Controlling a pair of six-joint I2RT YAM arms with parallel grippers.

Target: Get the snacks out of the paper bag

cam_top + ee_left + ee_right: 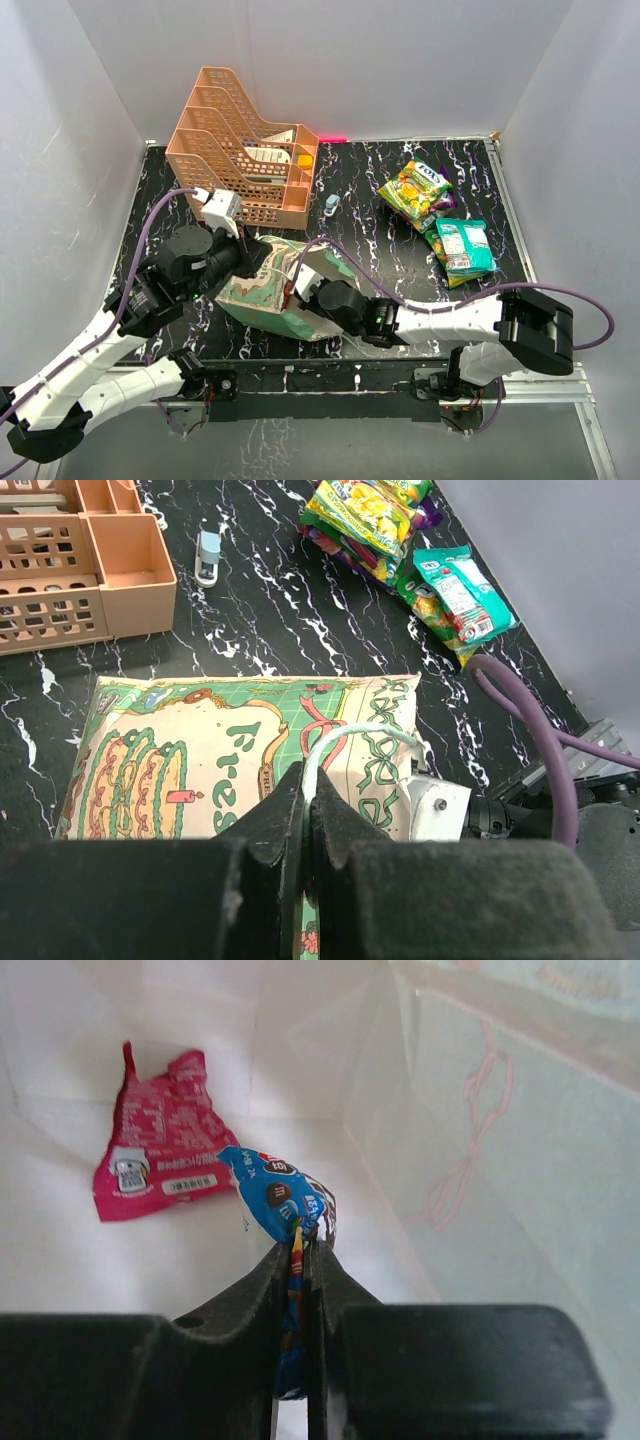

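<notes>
My right gripper should leave the bag next, swing outward over the teal packet (463, 246) and release, because the packet lies with other snacks to the gripper's right in the top view.
The mint-green paper bag (262, 298) lies on its side near the table's front, its mouth toward the right arm. My left gripper (306, 792) is shut on its white string handle (345, 736) above the patterned side (180, 755). My right gripper (302, 1252) is inside the bag, shut on a blue packet (283, 1200). A pink packet (160, 1142) lies farther in on the cream floor. From above, the right gripper (303, 291) is mostly hidden in the bag's mouth. Yellow-green and purple packets (418, 190) and a teal packet (463, 246) lie on the table at the right.
The orange lattice tray rack (240, 150) stands at the back left. A small pale blue-white object (332, 204) lies beside it, also in the left wrist view (207, 556). White walls close in the table. The right arm's purple cable (535, 730) runs beside the bag.
</notes>
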